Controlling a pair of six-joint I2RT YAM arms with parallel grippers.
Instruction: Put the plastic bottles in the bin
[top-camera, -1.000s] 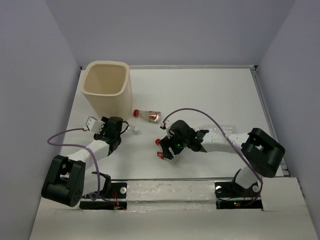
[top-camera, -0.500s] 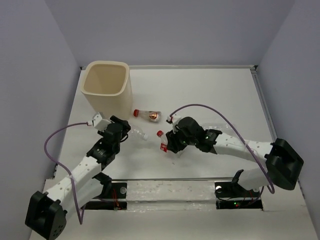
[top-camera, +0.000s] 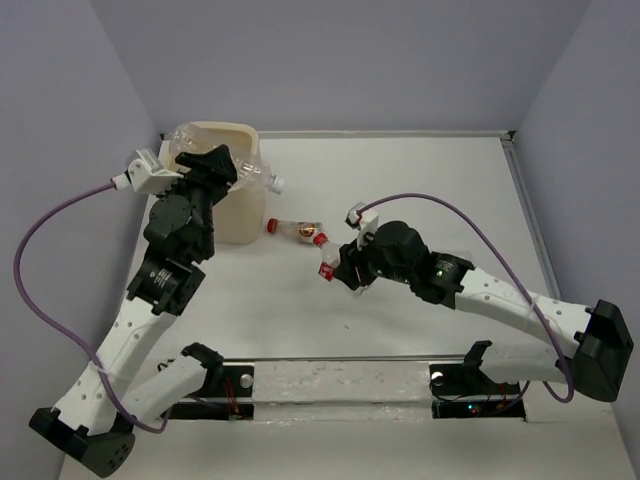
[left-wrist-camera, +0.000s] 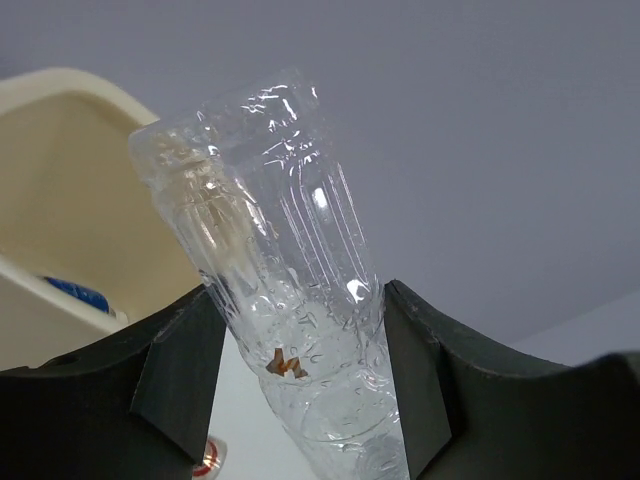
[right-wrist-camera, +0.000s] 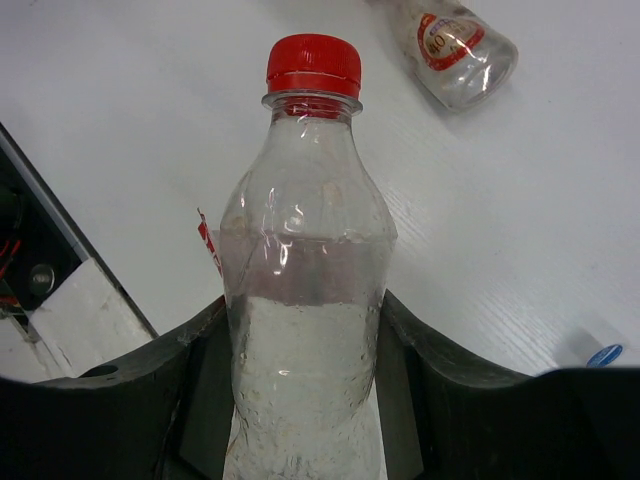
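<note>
The bottle's cap juts past the bin's rim, so next my left gripper needs to shift left in the top view and turn the bottle above the bin's opening (top-camera: 238, 143) (left-wrist-camera: 88, 200), then release it.
My left gripper (top-camera: 213, 170) is shut on a clear bottle (top-camera: 250, 170) with a white cap and holds it on its side over the cream bin (top-camera: 240, 215). In the left wrist view the bottle (left-wrist-camera: 290, 250) stands between my fingers (left-wrist-camera: 185, 370), with the bin's rim (left-wrist-camera: 60, 95) to the left and a blue label (left-wrist-camera: 78, 294) inside it. My right gripper (top-camera: 342, 265) is shut on a red-capped clear bottle (top-camera: 322, 242) above the table's middle; the right wrist view shows this bottle (right-wrist-camera: 305, 300). A third bottle (top-camera: 297, 231), with a red cap and a brown patch, lies beside the bin.
The lying bottle also shows in the right wrist view (right-wrist-camera: 455, 50) on the white table. A small blue piece (right-wrist-camera: 603, 354) lies at that view's right edge. Purple cables loop from both arms. Grey walls stand on three sides.
My left arm has lifted the white-capped bottle from the table up over the bin. My right gripper has carried the red-capped bottle up and slightly to the right.
</note>
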